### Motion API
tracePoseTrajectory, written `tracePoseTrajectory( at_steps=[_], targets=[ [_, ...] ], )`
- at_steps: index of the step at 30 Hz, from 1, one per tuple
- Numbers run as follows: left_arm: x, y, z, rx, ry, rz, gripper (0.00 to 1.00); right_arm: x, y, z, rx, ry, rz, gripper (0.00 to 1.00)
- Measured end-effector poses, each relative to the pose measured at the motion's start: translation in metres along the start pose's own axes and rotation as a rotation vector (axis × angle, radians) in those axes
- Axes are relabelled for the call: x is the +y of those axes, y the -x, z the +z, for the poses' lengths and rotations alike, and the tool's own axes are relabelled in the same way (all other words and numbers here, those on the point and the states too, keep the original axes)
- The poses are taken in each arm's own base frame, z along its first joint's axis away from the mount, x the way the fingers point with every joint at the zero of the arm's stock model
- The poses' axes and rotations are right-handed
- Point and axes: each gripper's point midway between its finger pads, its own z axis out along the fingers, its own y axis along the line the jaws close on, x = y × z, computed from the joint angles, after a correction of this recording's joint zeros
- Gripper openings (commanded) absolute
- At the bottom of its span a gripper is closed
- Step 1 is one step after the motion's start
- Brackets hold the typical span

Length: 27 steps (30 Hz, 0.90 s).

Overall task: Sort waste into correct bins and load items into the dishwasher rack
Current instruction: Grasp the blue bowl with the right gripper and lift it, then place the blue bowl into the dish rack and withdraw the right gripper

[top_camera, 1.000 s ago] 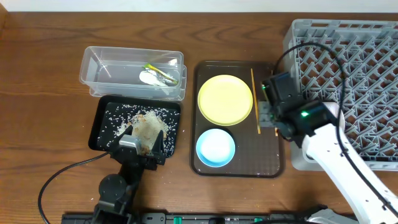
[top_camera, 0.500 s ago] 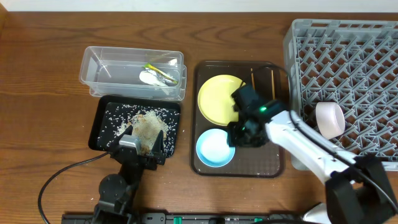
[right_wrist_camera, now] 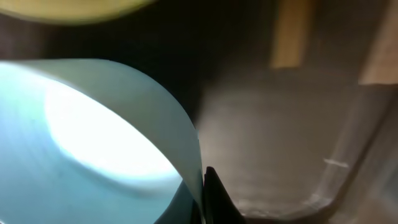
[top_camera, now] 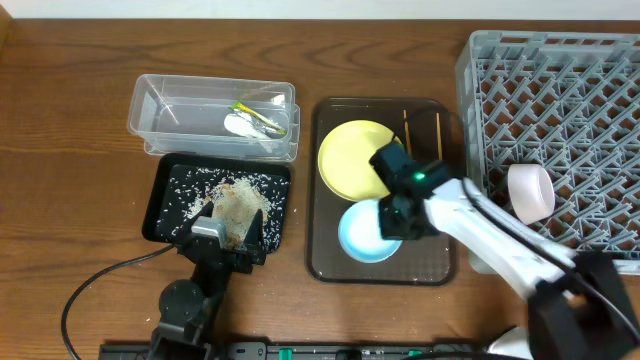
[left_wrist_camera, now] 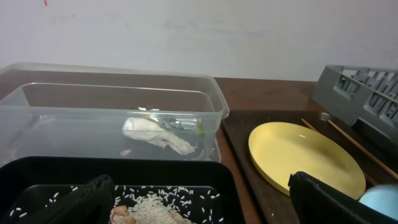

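Observation:
The light-blue bowl (top_camera: 366, 231) goes up and outward over the grey rack (top_camera: 560, 90) in my right gripper next, then tilts down past the pinkish-white bowl, where slots are empty.
My right gripper (top_camera: 396, 224) is shut on the right rim of the light-blue bowl (top_camera: 366, 231), which is just lifted off the dark brown serving tray (top_camera: 432, 262). In the right wrist view its fingertips (right_wrist_camera: 209, 186) pinch the thin wall of the bowl (right_wrist_camera: 93, 137). The yellow plate (top_camera: 352, 156) lies just behind, with two chopsticks (top_camera: 406, 124) beside it. A pinkish-white bowl (top_camera: 530, 192) rests on its side in the grey rack (top_camera: 560, 90). My left gripper (top_camera: 228, 236) hangs open over the near end of the black tray (top_camera: 160, 190) of rice (left_wrist_camera: 155, 200). The clear tub (top_camera: 160, 110) holds a white scrap (left_wrist_camera: 155, 133) and a wrapper (top_camera: 262, 118).
The rack stands close against the serving tray's right side. The tub and black tray sit touching each other left of the serving tray. A black cable (top_camera: 100, 285) loops over the wood at the front left.
My right arm swung from the rack over to the serving tray and shut on the blue bowl's rim. The bowl has shifted slightly right. The left arm stayed still.

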Motion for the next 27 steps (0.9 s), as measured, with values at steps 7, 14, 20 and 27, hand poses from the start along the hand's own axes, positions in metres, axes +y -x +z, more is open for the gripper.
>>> tracePoseTrajectory(
  at_steps=[7,14,20,27],
  targets=[
    [0.000,0.000,0.000,0.000,0.001,0.000,0.91,-0.094,0.093,-0.147,-0.682,-0.337,0.215,0.01],
    [0.000,0.000,0.000,0.000,0.001,0.000,0.91,-0.202,0.113,-0.223,-0.966,-0.720,0.544,0.01],
    [0.000,0.000,0.000,0.000,0.001,0.000,0.91,-0.261,0.131,-0.202,-0.873,-0.921,0.600,0.01],
    [0.000,0.000,0.000,0.000,0.001,0.000,0.91,-0.294,0.154,-0.146,-0.707,-1.042,0.522,0.01]
  ],
)
